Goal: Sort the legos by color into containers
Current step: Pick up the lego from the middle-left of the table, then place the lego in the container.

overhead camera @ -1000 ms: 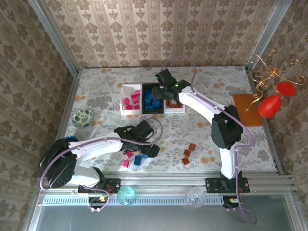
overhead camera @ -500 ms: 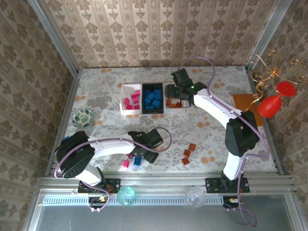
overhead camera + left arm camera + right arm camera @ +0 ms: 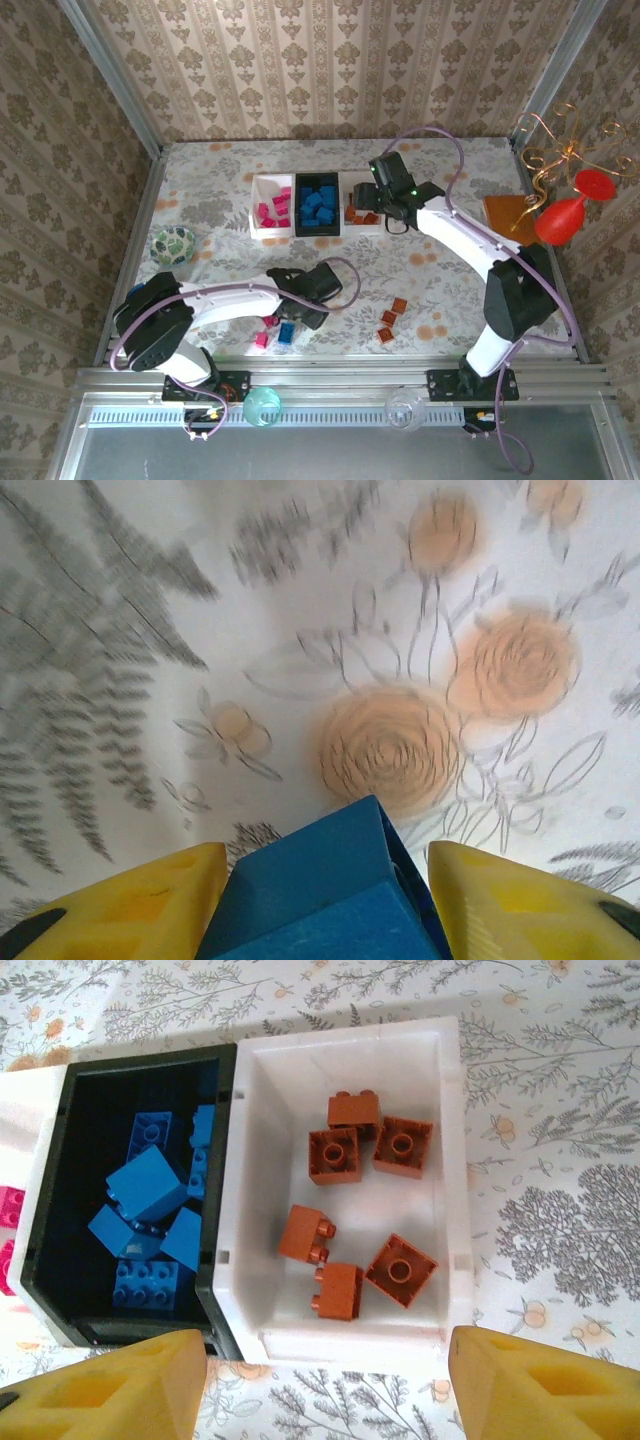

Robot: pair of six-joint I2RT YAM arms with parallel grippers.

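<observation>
The left gripper raises the matching blue lego next, carries it outward over the blue legos in the black tray and releases it.
A blue lego (image 3: 300, 895) sits between the yellow fingers of my left gripper (image 3: 327, 885), which is shut on it just above the flowered table near the front. Beside that gripper (image 3: 308, 310) lie two pink legos (image 3: 262, 340) and a blue one (image 3: 286, 332). Three orange-brown legos (image 3: 388, 318) lie loose to the right. My right gripper (image 3: 325, 1385) hangs open over the right white tray (image 3: 455, 1160), which holds several orange-brown legos (image 3: 400, 1270). The black tray (image 3: 60, 1160) holds blue legos (image 3: 145, 1185). The left white tray (image 3: 256, 205) holds pink ones (image 3: 272, 210).
A small round patterned bowl (image 3: 173, 245) stands at the left. A flat orange-brown board (image 3: 515, 228) lies at the right edge, with a red ornament (image 3: 565, 215) on a gold wire stand above it. Metal rails border the table.
My right gripper has swung right, from over the black tray to over the right white tray. The left gripper has shifted a little to the right near the front bricks.
</observation>
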